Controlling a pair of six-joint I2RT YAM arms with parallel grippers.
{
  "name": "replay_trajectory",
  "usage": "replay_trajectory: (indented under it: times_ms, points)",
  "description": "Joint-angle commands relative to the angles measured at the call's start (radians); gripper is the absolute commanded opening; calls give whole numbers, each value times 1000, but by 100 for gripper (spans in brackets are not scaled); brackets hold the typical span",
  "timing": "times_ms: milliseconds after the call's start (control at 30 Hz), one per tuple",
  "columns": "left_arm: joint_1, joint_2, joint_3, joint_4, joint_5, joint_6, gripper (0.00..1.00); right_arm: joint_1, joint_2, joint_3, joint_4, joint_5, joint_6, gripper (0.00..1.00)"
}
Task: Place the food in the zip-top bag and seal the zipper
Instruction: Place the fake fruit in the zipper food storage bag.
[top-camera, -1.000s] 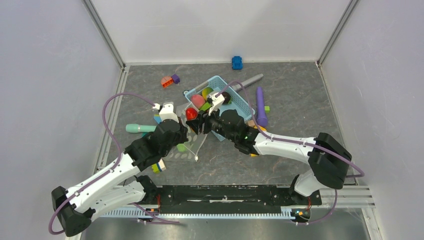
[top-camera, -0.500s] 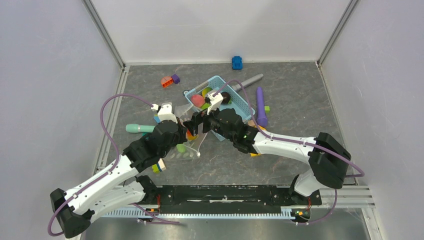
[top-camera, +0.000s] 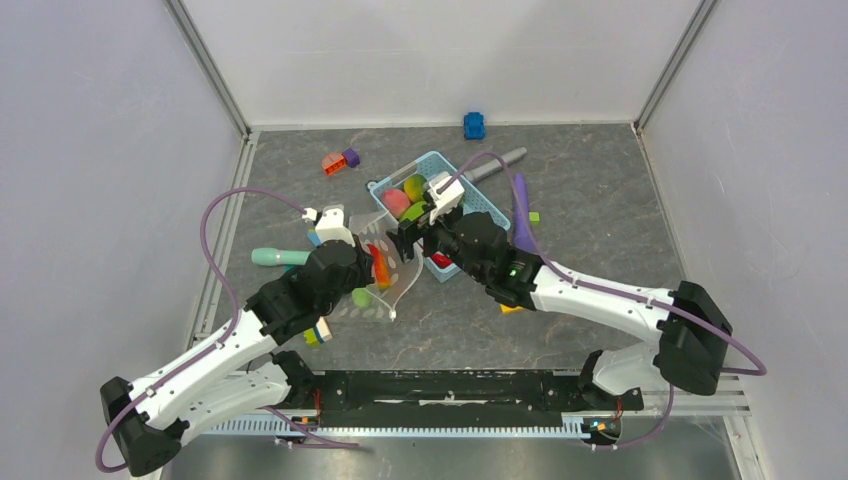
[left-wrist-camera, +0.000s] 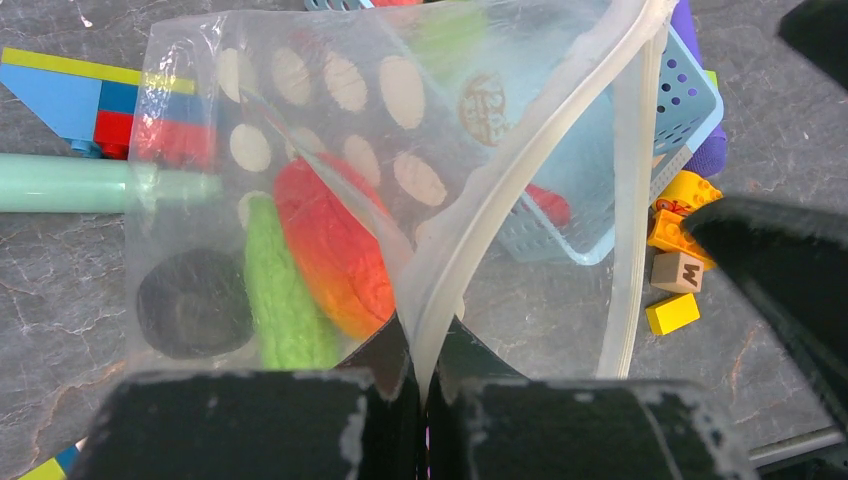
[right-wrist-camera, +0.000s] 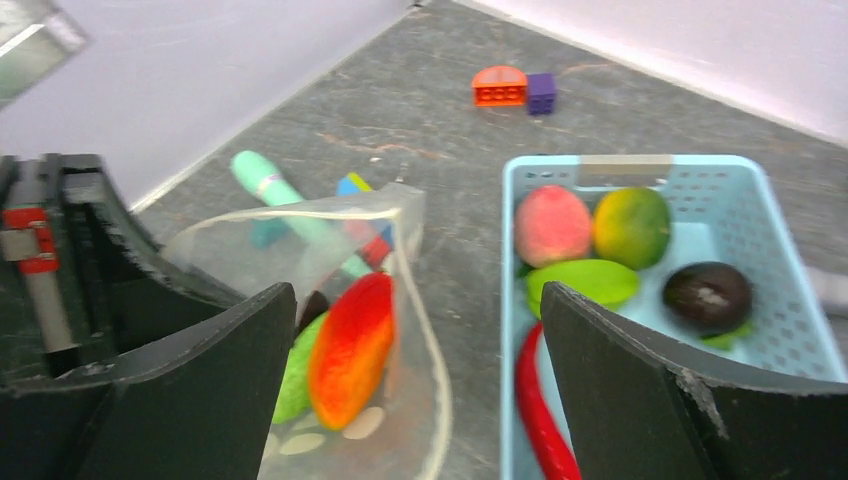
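My right gripper moves to its right in the top view next and comes down around the red chilli's near end, which lies uncovered below it.
The zip-top bag (left-wrist-camera: 400, 110), clear with white dots, hangs open from my left gripper (left-wrist-camera: 425, 372), which is shut on its zipper (left-wrist-camera: 497, 225) edge. Inside lie a red-orange fruit (left-wrist-camera: 335, 250), a green piece (left-wrist-camera: 285, 295) and a dark brown piece (left-wrist-camera: 195, 302). My right gripper (right-wrist-camera: 418, 295) is open and empty, hovering between the bag's mouth (top-camera: 392, 282) and the light-blue basket (right-wrist-camera: 640, 166). More food sits in the basket: a pink peach (right-wrist-camera: 550, 225), a green-orange fruit (right-wrist-camera: 630, 225), a plump green fruit (right-wrist-camera: 585, 282), a dark brown piece (right-wrist-camera: 708, 295) and a red chilli (right-wrist-camera: 540, 410).
A long purple stick (top-camera: 520, 210) and a grey marker (top-camera: 500, 160) lie by the basket's right and far sides. A mint cylinder (top-camera: 280, 257) and coloured bricks (left-wrist-camera: 90, 95) lie left of the bag. Lettered blocks (left-wrist-camera: 678, 272) sit near the basket; orange and purple blocks (top-camera: 340, 160) and a blue toy (top-camera: 474, 125) lie farther back.
My right gripper opened and let the red-orange fruit drop into the bag, then drew back right toward the basket. The left gripper kept its hold on the bag edge.
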Motion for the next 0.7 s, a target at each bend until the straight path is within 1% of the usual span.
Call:
replay_trajectory:
  times_ms: [0,100,200,300,533,667]
  points:
    - [3,-13,1,40,-9,17,2,-38,-43,47,-142,146,-83,98]
    - [4,-14,3,40,-9,16,2,-99,-26,95,-276,107,-78,98]
    - [3,-14,1,40,-9,17,2,-189,6,145,-398,-39,-77,98]
    - [3,-12,2,40,-11,17,2,-278,62,200,-502,-164,-114,98]
    - [3,-9,3,39,-10,19,2,-370,241,362,-684,-357,-241,98]
    - [3,-9,4,39,-12,21,2,-398,344,432,-731,-467,-268,98]
